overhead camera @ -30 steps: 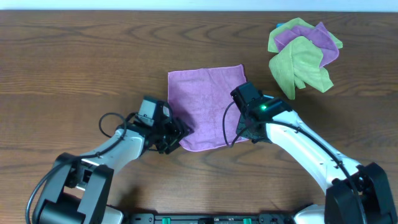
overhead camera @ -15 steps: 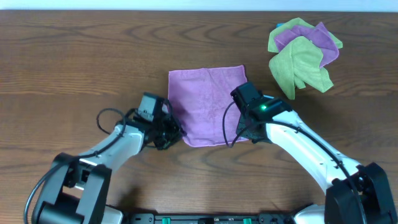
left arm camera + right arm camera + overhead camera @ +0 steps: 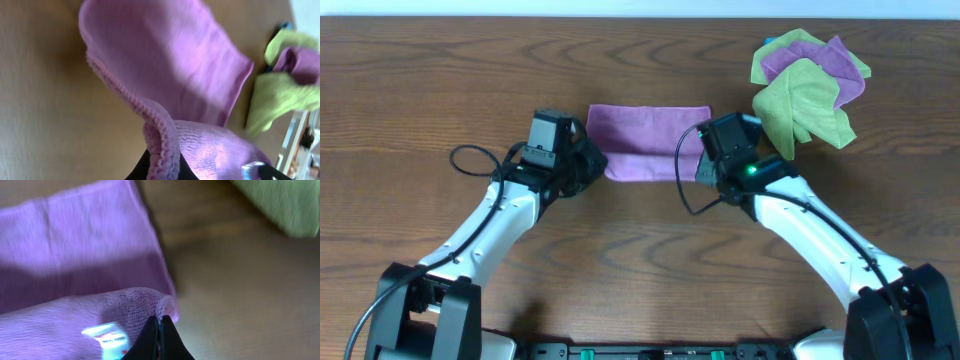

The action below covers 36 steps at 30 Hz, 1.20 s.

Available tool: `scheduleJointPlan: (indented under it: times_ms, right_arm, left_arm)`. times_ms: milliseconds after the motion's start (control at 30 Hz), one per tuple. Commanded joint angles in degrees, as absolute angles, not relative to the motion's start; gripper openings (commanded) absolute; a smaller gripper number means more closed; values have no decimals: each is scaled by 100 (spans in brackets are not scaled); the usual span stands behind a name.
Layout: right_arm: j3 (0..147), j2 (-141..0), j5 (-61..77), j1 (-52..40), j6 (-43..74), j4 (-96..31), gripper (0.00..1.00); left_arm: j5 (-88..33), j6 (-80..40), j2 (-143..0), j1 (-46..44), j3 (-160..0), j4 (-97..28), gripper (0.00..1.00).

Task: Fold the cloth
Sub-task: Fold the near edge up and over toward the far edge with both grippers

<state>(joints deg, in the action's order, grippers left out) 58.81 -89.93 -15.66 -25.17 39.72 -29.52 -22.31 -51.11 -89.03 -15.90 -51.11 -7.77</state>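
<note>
The far corner of the cloth lies outward of my left gripper. My left gripper will next move outward and down to release its corner there, away from the pile.
The purple cloth [image 3: 645,140] lies on the brown table, its near edge held up in the air. My left gripper [image 3: 592,160] is shut on its near left corner, and the cloth [image 3: 165,65] drapes over the fingers [image 3: 161,167] in the left wrist view. My right gripper [image 3: 704,165] is shut on the near right corner, and the right wrist view shows the fingertips [image 3: 160,330] pinching the cloth's edge [image 3: 90,265]. A white care label [image 3: 107,336] shows on the held layer.
A pile of green and purple cloths [image 3: 808,92] lies at the far right of the table, close to my right gripper; it also shows in the left wrist view [image 3: 285,85] and the right wrist view [image 3: 285,205].
Both grippers have carried the near edge of the cloth away from me, over the far half. The flat square is becoming a folded strip.
</note>
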Motion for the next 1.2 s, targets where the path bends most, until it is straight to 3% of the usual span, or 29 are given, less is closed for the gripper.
scheduleJointPlan:
  times_ms: [0,267,667,1167]
  right_arm:
    - [5931,-8991,-1765,-2305,3586,-2733,1]
    - [5931,-9550,-1778,-2204,3308,-1752,1]
    - [5931,-10272,-1828,-2202,3050,-502,1]
    - [5931,-10735,-1927,-2130,2818,110,1]
  left_arm:
    - [-1885,-5015,-9063,-1538,-5203,-497,6]
    - [-1688,-5028,-9673,-1533,-5308,346,6]
    - [-1439,-4665,-10853,-1533,-6473,486,6]
    - [-1107,-4473,-11314,-1533,-6737,672,6]
